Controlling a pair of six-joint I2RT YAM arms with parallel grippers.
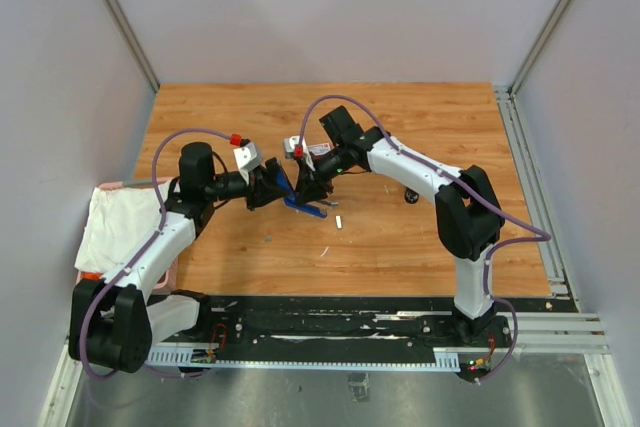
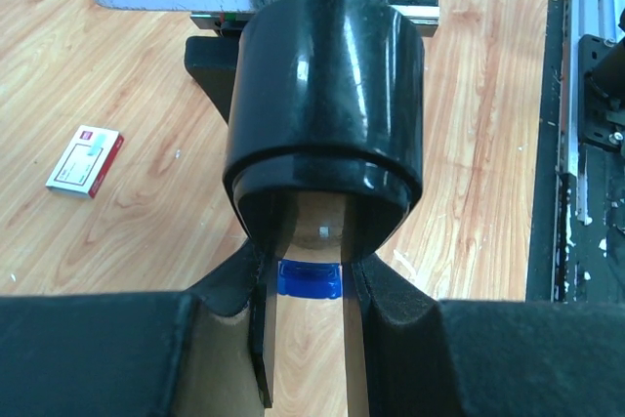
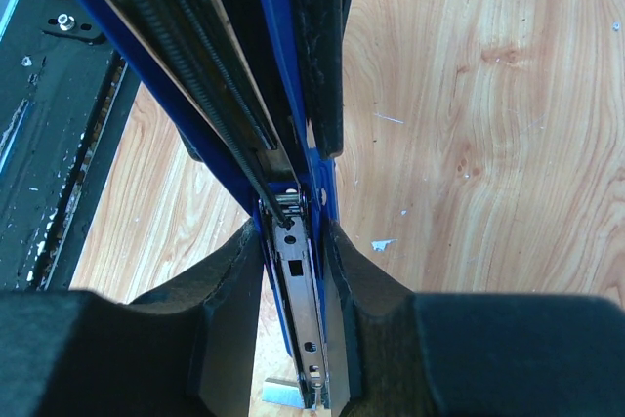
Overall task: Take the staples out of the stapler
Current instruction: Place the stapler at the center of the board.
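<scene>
My right gripper should next move down and to the left in the top view and let go of the stapler (image 1: 303, 204), because the clear wood is below the gripper on that side.
The blue stapler (image 1: 303, 204) is held open above the table's middle, between both grippers. My left gripper (image 1: 277, 188) is shut on its blue end, which shows between the fingers in the left wrist view (image 2: 311, 278). My right gripper (image 1: 309, 185) is shut on the stapler's metal magazine rail (image 3: 296, 271); the stretch of channel in view shows bare metal with holes. A short silvery staple strip (image 1: 338, 220) lies on the wood just right of the stapler, and also shows under the rail in the right wrist view (image 3: 283, 395).
A small red-and-white box (image 2: 85, 160) lies on the wood. The black end of the stapler's top arm fills the left wrist view. A white cloth (image 1: 118, 227) lies at the table's left edge. Small pale specks (image 1: 325, 250) dot the wood.
</scene>
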